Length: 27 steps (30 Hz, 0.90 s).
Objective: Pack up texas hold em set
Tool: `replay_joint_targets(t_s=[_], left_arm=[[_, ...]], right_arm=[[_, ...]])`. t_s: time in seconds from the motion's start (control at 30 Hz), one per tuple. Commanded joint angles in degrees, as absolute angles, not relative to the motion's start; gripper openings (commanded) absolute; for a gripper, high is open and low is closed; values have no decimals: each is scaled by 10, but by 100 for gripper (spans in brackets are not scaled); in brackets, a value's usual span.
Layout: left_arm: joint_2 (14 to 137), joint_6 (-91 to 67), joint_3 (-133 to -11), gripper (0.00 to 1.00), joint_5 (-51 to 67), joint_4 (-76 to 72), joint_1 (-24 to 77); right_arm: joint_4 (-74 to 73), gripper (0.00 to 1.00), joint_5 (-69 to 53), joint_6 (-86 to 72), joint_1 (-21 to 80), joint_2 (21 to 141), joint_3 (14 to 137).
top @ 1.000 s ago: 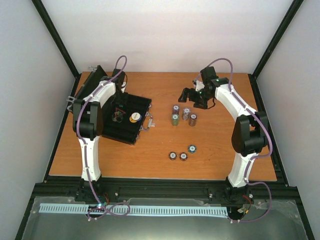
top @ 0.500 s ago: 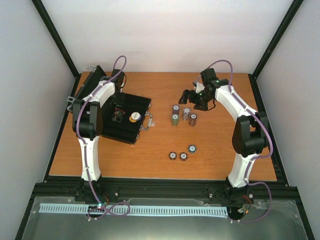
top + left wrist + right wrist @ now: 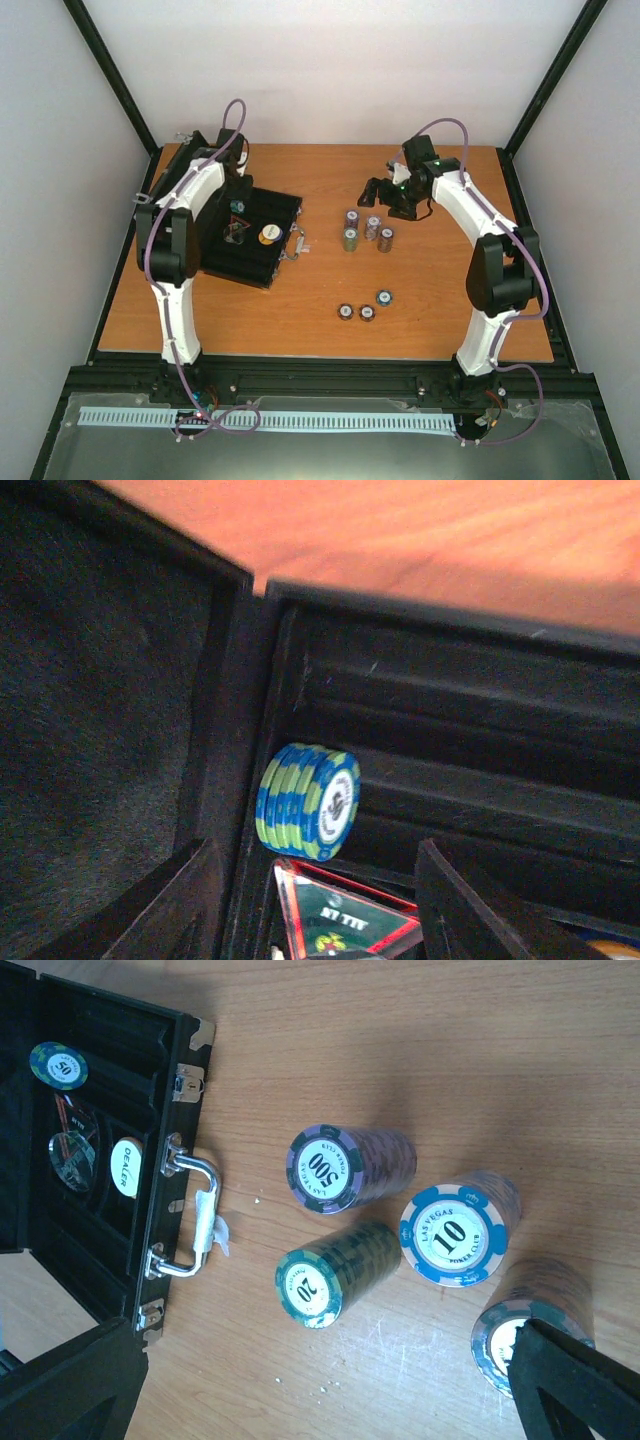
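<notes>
The robot's right gripper will next draw back and down around the bluish short stack (image 3: 384, 297), since that stack stands back from the gripper and below it, apart from its neighbors.
The black case (image 3: 255, 262) lies open at the left of the table. In its grooved tray sit a blue-and-green chip stack (image 3: 310, 800) on edge, a dark triangular token (image 3: 345, 925) and a round dealer disc (image 3: 269, 235). My left gripper (image 3: 330, 910) hangs open just above the tray, its fingers apart and off the stack. Several chip stacks stand on the table: purple 500 (image 3: 325, 1168), green 20 (image 3: 312, 1287), blue 10 (image 3: 450, 1232), and another (image 3: 520, 1310) half hidden by a finger. My right gripper (image 3: 320, 1390) hovers open above them, holding nothing.
Three short chip stacks (image 3: 366, 308) sit nearer the front of the table. The case's felt-lined lid (image 3: 90, 680) stands up at the far left. Its silver handle (image 3: 190, 1215) faces the standing stacks. Walls close in the table on three sides.
My left gripper has risen higher above the tray, leaving the blue-and-green stack uncovered in its groove. The right arm has barely moved.
</notes>
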<state>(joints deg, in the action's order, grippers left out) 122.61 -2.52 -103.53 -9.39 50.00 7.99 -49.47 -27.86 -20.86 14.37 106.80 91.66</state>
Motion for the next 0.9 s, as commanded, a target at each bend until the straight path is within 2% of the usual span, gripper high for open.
replay_joint_targets(t_s=[0.0, 0.13, 0.3, 0.43, 0.6, 0.7, 0.87], left_arm=[[1171, -20, -1045, 56, -24, 467, 74], [1142, -28, -1041, 57, 16, 461, 81], [1092, -44, -1022, 73, 67, 435, 97], [1063, -61, -1021, 72, 124, 422, 113], [1023, -33, -1020, 76, 117, 445, 175], [1012, -57, -1014, 93, 150, 471, 190], [966, -91, -946, 95, 162, 458, 210]], right_arm=[[-487, 100, -278, -208, 140, 1040, 917], [-501, 100, -247, -194, 140, 1027, 921], [-524, 100, -210, -168, 140, 997, 914], [-555, 100, -159, -149, 160, 966, 886], [-590, 100, -76, -139, 212, 909, 822], [-607, 100, -43, -148, 244, 870, 764], [-617, 100, -26, -185, 288, 797, 668]])
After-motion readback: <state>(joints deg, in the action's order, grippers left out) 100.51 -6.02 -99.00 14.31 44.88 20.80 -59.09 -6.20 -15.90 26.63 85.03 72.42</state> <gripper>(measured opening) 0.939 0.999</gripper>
